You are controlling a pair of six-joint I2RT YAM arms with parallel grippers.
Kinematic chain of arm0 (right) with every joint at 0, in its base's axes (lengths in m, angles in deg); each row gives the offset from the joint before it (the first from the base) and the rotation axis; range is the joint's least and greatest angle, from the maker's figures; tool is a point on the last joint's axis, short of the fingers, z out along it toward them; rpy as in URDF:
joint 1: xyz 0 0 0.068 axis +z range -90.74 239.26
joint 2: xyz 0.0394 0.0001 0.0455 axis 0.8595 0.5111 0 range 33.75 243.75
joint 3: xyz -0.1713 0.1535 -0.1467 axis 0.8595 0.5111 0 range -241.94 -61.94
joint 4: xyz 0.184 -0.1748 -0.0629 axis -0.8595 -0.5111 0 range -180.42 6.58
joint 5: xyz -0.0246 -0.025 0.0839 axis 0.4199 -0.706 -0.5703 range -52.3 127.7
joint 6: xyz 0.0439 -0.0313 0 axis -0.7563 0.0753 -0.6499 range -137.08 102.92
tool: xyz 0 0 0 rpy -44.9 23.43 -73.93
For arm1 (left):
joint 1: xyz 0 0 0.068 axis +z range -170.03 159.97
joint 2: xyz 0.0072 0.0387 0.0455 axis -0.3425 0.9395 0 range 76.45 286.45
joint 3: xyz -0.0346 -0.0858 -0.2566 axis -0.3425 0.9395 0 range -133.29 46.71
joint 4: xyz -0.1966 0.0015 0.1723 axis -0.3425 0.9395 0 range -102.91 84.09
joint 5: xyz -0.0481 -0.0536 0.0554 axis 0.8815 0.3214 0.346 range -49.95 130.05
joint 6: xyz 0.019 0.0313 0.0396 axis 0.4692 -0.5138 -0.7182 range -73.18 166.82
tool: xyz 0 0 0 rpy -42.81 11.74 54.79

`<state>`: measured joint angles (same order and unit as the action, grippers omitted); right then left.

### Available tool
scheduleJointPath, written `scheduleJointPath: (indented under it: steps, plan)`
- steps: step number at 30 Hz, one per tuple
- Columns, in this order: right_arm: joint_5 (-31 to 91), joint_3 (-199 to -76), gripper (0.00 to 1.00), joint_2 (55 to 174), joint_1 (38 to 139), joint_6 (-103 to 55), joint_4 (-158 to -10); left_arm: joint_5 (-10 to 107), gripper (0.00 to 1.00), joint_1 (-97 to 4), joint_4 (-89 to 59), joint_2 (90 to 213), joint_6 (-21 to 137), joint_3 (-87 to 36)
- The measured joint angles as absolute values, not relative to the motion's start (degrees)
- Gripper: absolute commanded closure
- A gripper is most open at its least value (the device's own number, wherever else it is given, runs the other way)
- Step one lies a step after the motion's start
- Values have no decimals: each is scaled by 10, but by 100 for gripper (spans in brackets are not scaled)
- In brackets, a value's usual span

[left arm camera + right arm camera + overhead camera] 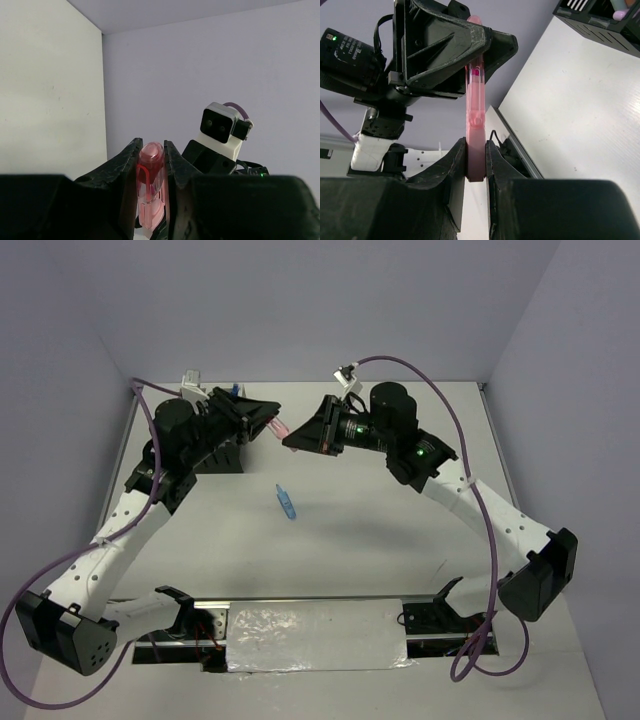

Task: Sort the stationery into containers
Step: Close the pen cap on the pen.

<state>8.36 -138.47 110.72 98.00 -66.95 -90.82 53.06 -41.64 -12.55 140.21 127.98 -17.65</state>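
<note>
The black organizer (222, 457) holding stationery lies below the left gripper, to the gripper's left in the top view, so the left gripper needs to swing over it, tilt down and release the pink marker.
A translucent pink marker (280, 428) hangs in the air between both grippers at the back of the table. My left gripper (268, 420) is shut on its capped end, which shows in the left wrist view (151, 185). My right gripper (293, 438) is shut on its other end (476, 110). A small blue marker (287, 502) lies on the table's middle, apart from both grippers. The black organizer (592, 22) shows at the top right of the right wrist view, with a pale item standing in it. In the top view my left arm mostly hides it (218, 455).
White table (360, 540) with grey-violet walls on three sides. A silver-taped panel (315, 635) lies at the near edge between the arm bases. The right arm's wrist camera (220, 130) faces my left gripper closely.
</note>
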Motion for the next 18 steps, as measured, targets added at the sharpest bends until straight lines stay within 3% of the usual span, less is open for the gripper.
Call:
scheduleJointPath:
  steps: [11,18]
  plan:
    - [80,-1462,100,1174,980,-683,-899,544,100,-417,-155,1402,1277,-177]
    - [46,-1572,100,1245,979,-676,-946,458,100,-430,-187,1382,1261,-163]
